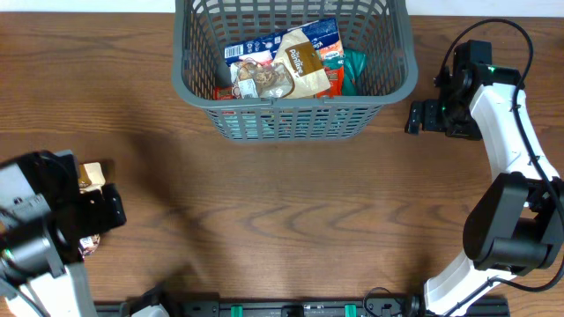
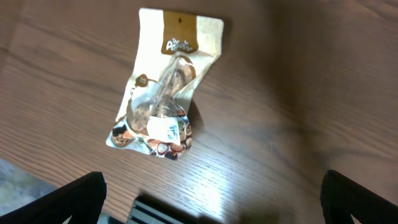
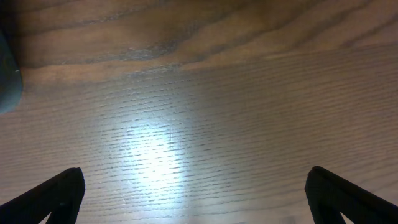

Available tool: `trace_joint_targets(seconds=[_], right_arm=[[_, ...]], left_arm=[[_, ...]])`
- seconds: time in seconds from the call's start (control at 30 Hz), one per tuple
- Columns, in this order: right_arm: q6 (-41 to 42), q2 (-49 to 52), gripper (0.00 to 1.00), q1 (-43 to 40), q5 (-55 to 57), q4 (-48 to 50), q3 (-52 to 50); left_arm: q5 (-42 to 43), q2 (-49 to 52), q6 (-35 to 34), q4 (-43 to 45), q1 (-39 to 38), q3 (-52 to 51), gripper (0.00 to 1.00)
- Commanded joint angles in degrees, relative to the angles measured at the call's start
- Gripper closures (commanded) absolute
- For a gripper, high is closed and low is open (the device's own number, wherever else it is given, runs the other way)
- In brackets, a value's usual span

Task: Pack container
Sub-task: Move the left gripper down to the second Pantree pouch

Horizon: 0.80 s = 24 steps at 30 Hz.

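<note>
The treat pouch lies flat below my left gripper, outward of its fingers, so its open fingers should next lower outward onto the pouch's clear middle (image 2: pixel 165 91).
The dark grey slotted container (image 1: pixel 295 116) stands at the table's far middle and holds several snack packets (image 1: pixel 291 62). A beige-and-brown treat pouch (image 2: pixel 163 93) lies flat on the wood at the left; in the overhead view (image 1: pixel 91 176) it is mostly hidden under my left arm. My left gripper (image 2: pixel 211 202) hovers above the pouch, open and empty, the pouch just ahead of its fingertips. My right gripper (image 3: pixel 196 196) is open and empty over bare wood, right of the container (image 1: pixel 414 117).
A corner of the container shows at the left edge of the right wrist view (image 3: pixel 7 81). A black rail (image 1: pixel 291 308) runs along the table's near edge. The right arm's base (image 1: pixel 507 233) stands at the near right.
</note>
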Motion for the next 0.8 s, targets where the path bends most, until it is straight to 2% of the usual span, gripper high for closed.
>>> trace_joint_targets(seconds=[0.0,0.17,0.37,0.47,0.77], right_arm=[[-0.8,-0.1,0.01,-0.2,0.3,0.0,0.0],[-0.8,-0.1,0.01,-0.2,0.4,0.1,0.0],[-0.8,-0.1,0.01,-0.2,0.4,0.0,0.0],[-0.8,-0.1,0.01,-0.2,0.4,-0.3,0.0],[-0.7,-0.1,0.01,-0.2,0.4,0.0,0.0]], left_arm=[[2.7,5.4,-0.1,1.4,3.7,-0.2,0.01],[3.5,13.3,5.4,4.0,8.0,-0.2,0.01],[3.5,20.4,16.5,7.2,11.5,-0.2,0.01],[3.5,23.8,18.4,9.1,13.2,-0.2,0.01],[1.3,34.3,28.5,16.1,13.8,-2.9,0.01]])
